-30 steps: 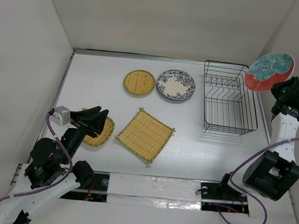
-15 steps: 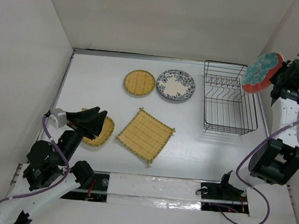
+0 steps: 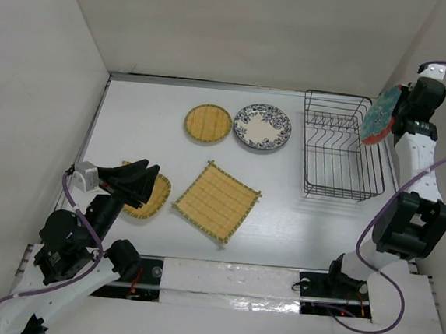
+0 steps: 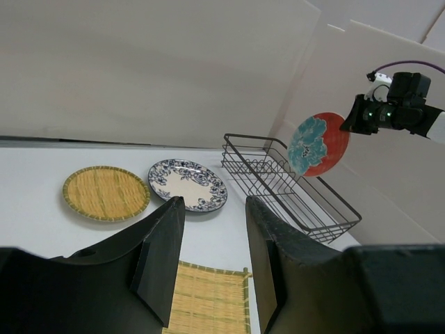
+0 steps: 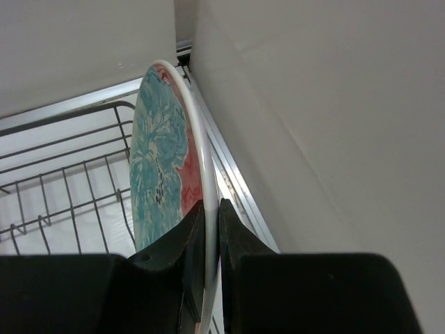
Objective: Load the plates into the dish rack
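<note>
Next, my right gripper turns straight and moves off the rack's side, then lowers the plate, crooked above the rack's side rim, into the rack's end wires [image 3: 357, 147] [image 5: 119, 197].
My right gripper [image 3: 395, 119] is shut on the rim of the teal-patterned red-edged plate [image 3: 377, 115], held on edge in the air over the right rim of the black wire dish rack [image 3: 342, 146]; the plate also shows in the right wrist view [image 5: 161, 167] and the left wrist view [image 4: 316, 144]. My left gripper [image 3: 148, 176] is open and empty above a round bamboo disc [image 3: 151, 198] at the near left. The square woven mat [image 3: 217, 201] lies mid-table. A second bamboo disc [image 3: 208, 123] and the white-and-blue floral plate [image 3: 262, 127] lie at the back.
White walls close in the table on the left, back and right; the right wall stands right beside the held plate [image 5: 292, 118]. The rack [image 4: 292, 184] holds no plates.
My right arm has swung the teal plate left and down towards the rack, and turned it from face-on to nearly edge-on. My left arm has barely moved.
</note>
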